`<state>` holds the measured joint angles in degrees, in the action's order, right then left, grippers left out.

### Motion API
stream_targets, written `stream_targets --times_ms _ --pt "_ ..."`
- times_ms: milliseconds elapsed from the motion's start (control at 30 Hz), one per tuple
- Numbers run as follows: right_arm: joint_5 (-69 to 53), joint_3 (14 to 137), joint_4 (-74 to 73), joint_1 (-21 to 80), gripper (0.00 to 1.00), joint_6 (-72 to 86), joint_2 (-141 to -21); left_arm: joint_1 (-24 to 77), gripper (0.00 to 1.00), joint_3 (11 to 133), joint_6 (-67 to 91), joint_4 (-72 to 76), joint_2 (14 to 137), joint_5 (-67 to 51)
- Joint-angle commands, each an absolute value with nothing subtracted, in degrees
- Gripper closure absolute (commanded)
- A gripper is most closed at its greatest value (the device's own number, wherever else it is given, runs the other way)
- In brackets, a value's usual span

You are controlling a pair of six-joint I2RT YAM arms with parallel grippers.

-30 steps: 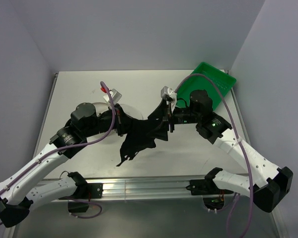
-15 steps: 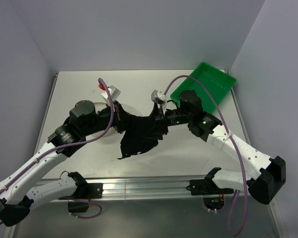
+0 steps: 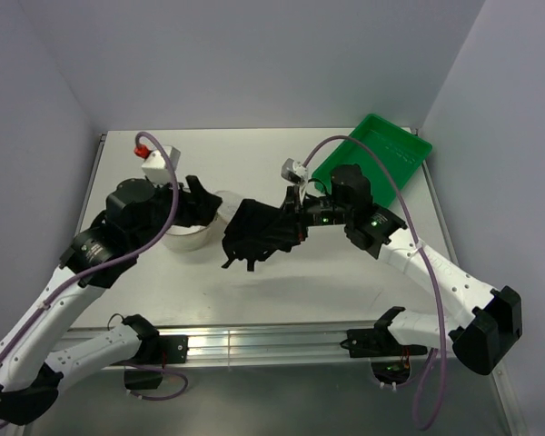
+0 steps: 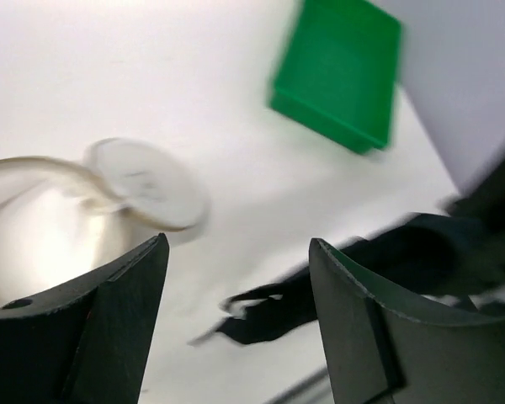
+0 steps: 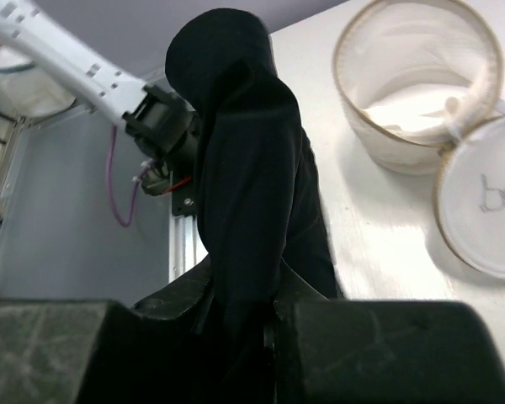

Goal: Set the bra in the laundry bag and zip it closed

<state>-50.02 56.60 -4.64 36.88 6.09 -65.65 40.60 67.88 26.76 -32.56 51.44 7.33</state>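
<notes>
The laundry bag's tan rim opposite the lid is below my left gripper and to its left in the top view, so my gripper will move down and across onto it next.
The black bra hangs bunched from my right gripper, just right of the laundry bag. In the right wrist view the bra rises as a dark fold pinched between the jaws of the right gripper. The laundry bag stands open beyond it, with its round lid flopped beside it. My left gripper is over the bag's far side, open and empty. In the left wrist view its fingers frame table with the bra's end between them, with the bag at left and the rest of the bra at right.
A green plastic tray sits at the table's back right corner and shows again as the green tray in the left wrist view. The metal rail runs along the near edge by the arm bases.
My left gripper opened, let go of the bra and drew back to the left. The right gripper shut on the bra, which now hangs from it alone, bunched closer to it.
</notes>
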Motion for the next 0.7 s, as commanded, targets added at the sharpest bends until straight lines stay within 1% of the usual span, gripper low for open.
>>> stream_targets --times_ms 0,33,67,100,200,233,333,367,433,500,600,667 --pt "-47.9 56.1 -0.3 35.3 0.99 8.8 -64.8 33.6 0.27 66.0 27.9 -38.7 50.4 13.7" --pt "-47.3 56.2 1.4 35.2 1.00 9.1 -64.9 27.6 0.30 64.9 28.2 -38.4 50.9 11.6" --pt "-46.6 56.6 1.6 35.2 1.00 9.4 -65.1 24.7 0.31 62.1 28.6 -37.8 51.1 10.1" --pt "-46.2 57.6 2.3 35.2 1.00 10.4 -65.6 19.7 0.34 60.7 29.3 -37.0 51.3 8.5" --pt "-45.0 60.8 3.5 35.2 1.00 13.5 -66.9 13.8 0.39 55.0 31.5 -34.0 50.6 7.9" --pt "-43.8 61.6 4.8 35.2 1.00 14.6 -68.2 11.6 0.42 53.7 32.2 -33.5 49.1 9.6" --pt "-38.7 66.6 5.6 36.0 1.00 17.0 -70.7 9.6 0.47 48.6 37.1 -32.1 44.7 14.8" --pt "-36.1 68.0 5.9 36.6 1.00 16.8 -71.4 9.4 0.47 45.9 38.4 -31.7 43.5 15.9" --pt "-34.8 70.9 8.5 37.6 1.00 18.0 -73.6 8.9 0.45 43.8 41.7 -30.9 40.8 17.5" --pt "-36.4 73.5 10.9 38.2 1.00 19.4 -75.4 8.6 0.43 41.1 43.8 -30.1 39.6 20.6" --pt "-35.6 78.2 13.2 39.2 1.00 20.3 -79.7 8.3 0.43 38.0 45.0 -27.3 36.9 20.9" --pt "-35.8 82.3 13.5 39.5 1.00 20.8 -83.7 8.2 0.43 35.5 45.3 -22.5 36.2 19.9"
